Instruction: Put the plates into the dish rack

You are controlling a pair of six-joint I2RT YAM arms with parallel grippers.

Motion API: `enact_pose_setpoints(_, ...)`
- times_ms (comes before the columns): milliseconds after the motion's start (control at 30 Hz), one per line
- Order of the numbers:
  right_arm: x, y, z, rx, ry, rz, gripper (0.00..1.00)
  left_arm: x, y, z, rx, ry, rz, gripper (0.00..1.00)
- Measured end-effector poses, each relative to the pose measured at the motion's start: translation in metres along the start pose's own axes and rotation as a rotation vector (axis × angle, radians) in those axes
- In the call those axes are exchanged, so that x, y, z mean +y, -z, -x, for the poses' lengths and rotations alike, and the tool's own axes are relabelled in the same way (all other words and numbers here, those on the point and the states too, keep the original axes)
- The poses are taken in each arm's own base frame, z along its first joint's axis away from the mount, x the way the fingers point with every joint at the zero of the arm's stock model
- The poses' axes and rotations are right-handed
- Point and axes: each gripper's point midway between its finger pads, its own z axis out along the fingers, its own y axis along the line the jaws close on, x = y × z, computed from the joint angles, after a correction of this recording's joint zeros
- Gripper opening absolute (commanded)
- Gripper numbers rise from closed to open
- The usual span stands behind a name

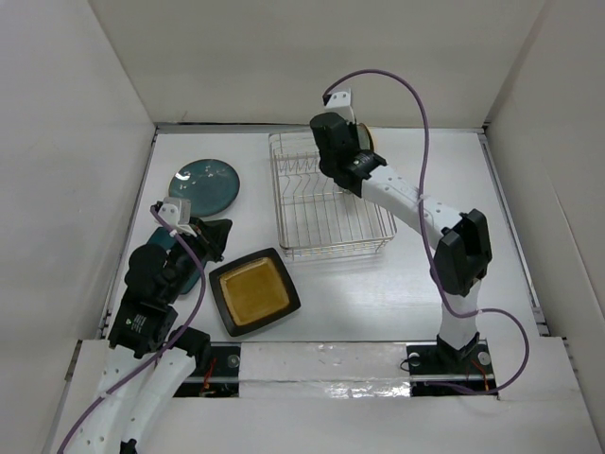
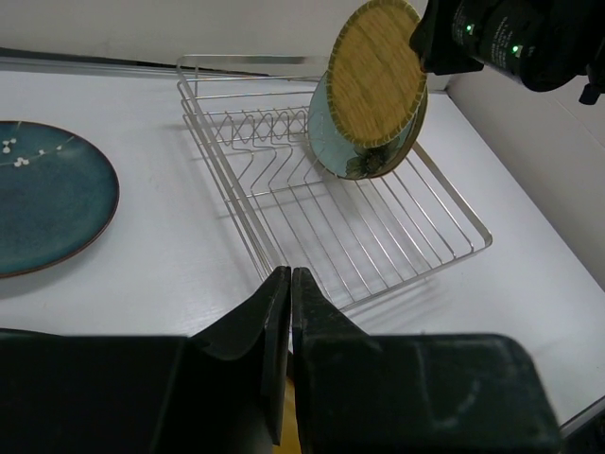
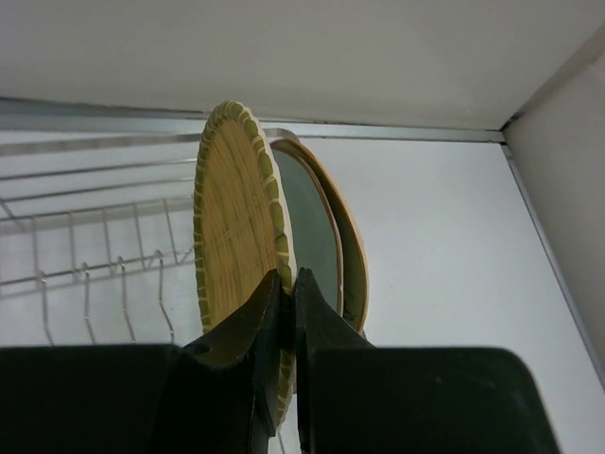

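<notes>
The yellow grid-patterned plate (image 3: pixel 236 236) still hangs above the dish rack, so it comes down next with my right gripper to stand among the rack's wires beside the pale blue plate.
My right gripper (image 3: pixel 288 276) is shut on the rim of the yellow grid-patterned plate (image 3: pixel 236 236), holding it upright over the far right end of the dish rack (image 1: pixel 331 203). Just behind it stand a pale blue plate (image 3: pixel 312 227) and a tan plate (image 3: pixel 354 255). The left wrist view shows the same yellow plate (image 2: pixel 376 76) above the rack (image 2: pixel 378 236). My left gripper (image 2: pixel 291 274) is shut, with nothing visible in it, hovering near the black square plate (image 1: pixel 253 291). One teal plate (image 1: pixel 203 184) lies flat at the far left. Another teal plate (image 1: pixel 187 274) is mostly hidden under my left arm.
White walls enclose the table on the left, back and right. The right arm (image 1: pixel 416 203) reaches diagonally across the rack's right side. A purple cable (image 1: pixel 421 104) loops above it. The near rack tines (image 2: pixel 265 128) hold nothing.
</notes>
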Motion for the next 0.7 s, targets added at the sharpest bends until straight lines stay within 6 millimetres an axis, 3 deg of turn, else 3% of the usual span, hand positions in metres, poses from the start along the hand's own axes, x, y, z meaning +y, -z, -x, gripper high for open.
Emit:
enact_pose_setpoints(133,0.001,-0.007,-0.013,0.029,0.068,-0.028,0.0,0.001,-0.001,-0.002,0.009,0.003,0.004,0.05)
enact_pose_setpoints(500,-0.006,-0.025,-0.024,0.05,0.077,-0.03,0.0,0.002,-0.004,-0.005,0.022,0.004,0.01,0.1)
enact_pose_setpoints(700,0.021,-0.038,-0.059,0.091,0.116,0.023,0.0,0.004,-0.006,-0.006,0.028,0.005,0.018,0.11)
